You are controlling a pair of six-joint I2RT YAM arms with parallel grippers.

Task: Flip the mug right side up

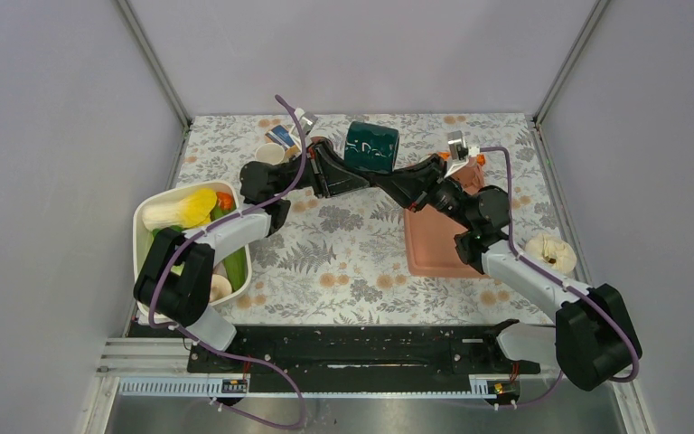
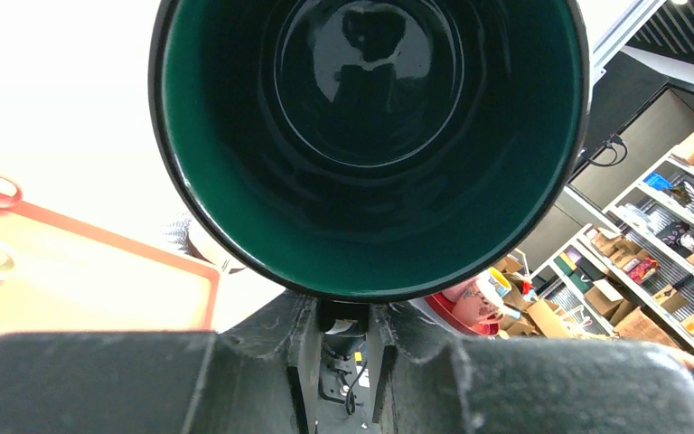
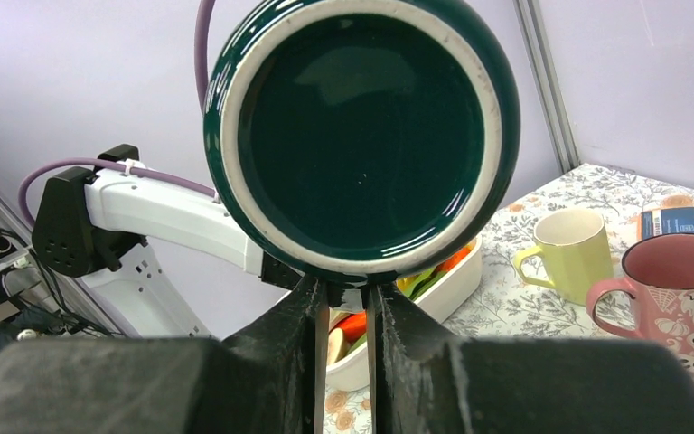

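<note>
My left gripper swings down next to reach the tabletop (image 1: 291, 226) beside the white bin, left in the top view, tilts the sideways mug upright and releases.
The dark green mug (image 1: 371, 147) hangs on its side in the air over the back middle of the table, between both grippers. Its open mouth (image 2: 370, 136) faces my left wrist camera and its glazed base (image 3: 361, 136) faces my right wrist camera. My left gripper (image 1: 361, 181) comes in from the left, its jaws shut under the rim (image 2: 343, 316) on a dark part of the mug, seemingly the handle. My right gripper (image 1: 396, 183) comes in from the right, jaws shut on the same dark part below the base (image 3: 346, 294).
A white bin (image 1: 145, 217) of vegetables sits at the left edge. A salmon tray (image 1: 434, 253) lies right of centre, with a pale round object (image 1: 551, 253) beside it. A yellow mug (image 3: 574, 253), a pink mug (image 3: 678, 298) and a small blue box (image 3: 670, 221) stand at the back left.
</note>
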